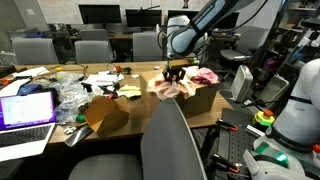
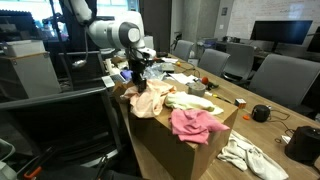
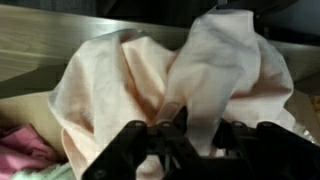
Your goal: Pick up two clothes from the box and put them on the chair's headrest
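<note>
Next, my gripper moves up off the box, across over the grey chair's headrest [image 1: 170, 108], then down to release the beige-pink cloth, as that headrest is bare.
My gripper [image 1: 175, 72] [image 2: 138, 76] hangs over the large brown box [image 1: 203, 100] [image 2: 170, 150] and is shut on the pale beige-pink cloth [image 1: 168, 89] [image 2: 150, 98]. The wrist view shows a fold of this cloth [image 3: 130, 80] pinched between the jaws of the gripper [image 3: 190, 135], the rest billowing above the box. A light green cloth [image 2: 188, 101] [image 3: 45, 172] lies on the box beside it. The grey chair's backrest [image 1: 170, 108] rises in the foreground of an exterior view, just in front of the box.
A bright pink cloth [image 1: 206, 75] [image 2: 195, 123] lies on the box's other end. A smaller cardboard box [image 1: 105, 115], a laptop [image 1: 27, 108] and clutter crowd the table. White fabric [image 2: 245, 155] lies on the table by the box. Other office chairs [image 2: 280, 75] line the table.
</note>
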